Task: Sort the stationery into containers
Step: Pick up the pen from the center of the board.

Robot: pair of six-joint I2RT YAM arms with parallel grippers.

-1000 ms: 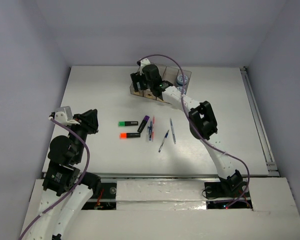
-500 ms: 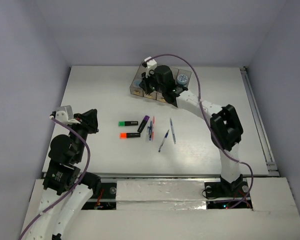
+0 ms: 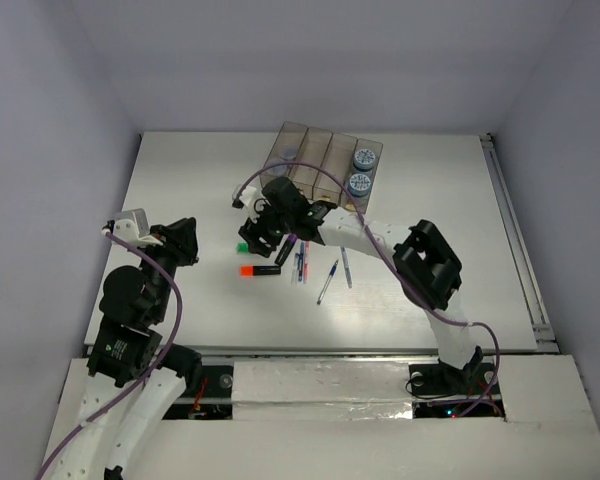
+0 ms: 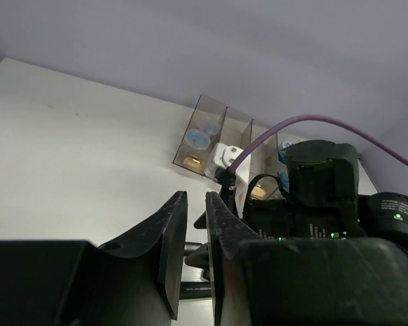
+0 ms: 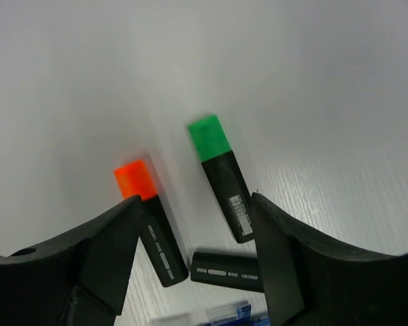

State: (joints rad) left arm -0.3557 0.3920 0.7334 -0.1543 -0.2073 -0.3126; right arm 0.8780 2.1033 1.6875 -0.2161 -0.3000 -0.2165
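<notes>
The green highlighter's black body is below my right gripper, toward the right in the wrist view, so my right gripper should lower its open fingers that way around the body.
The containers (image 3: 318, 158) stand at the back of the table, with blue-grey rolls (image 3: 361, 170) in the right-hand bin and paler rolls (image 4: 202, 133) in the left-hand one. My right gripper (image 3: 257, 238) hangs open, wide and empty, just above the highlighters. Between its fingers in the right wrist view (image 5: 194, 204) lie the green highlighter (image 5: 221, 176), the orange highlighter (image 5: 149, 224) and a black highlighter body (image 5: 228, 270). The orange highlighter (image 3: 259, 270) and thin pens (image 3: 327, 281) lie mid-table. My left gripper (image 4: 196, 198) is held over the left of the table, its jaws a narrow gap apart with nothing between them.
The right arm (image 3: 425, 262) stretches from its base across the table's middle to the highlighters, and its purple cable (image 4: 306, 125) loops above it. The containers (image 4: 221, 136) lie beyond it in the left wrist view. A rail (image 3: 515, 240) runs along the table's right edge.
My right gripper has come back from the containers to the highlighters and now hangs open over them. The left arm has hardly moved.
</notes>
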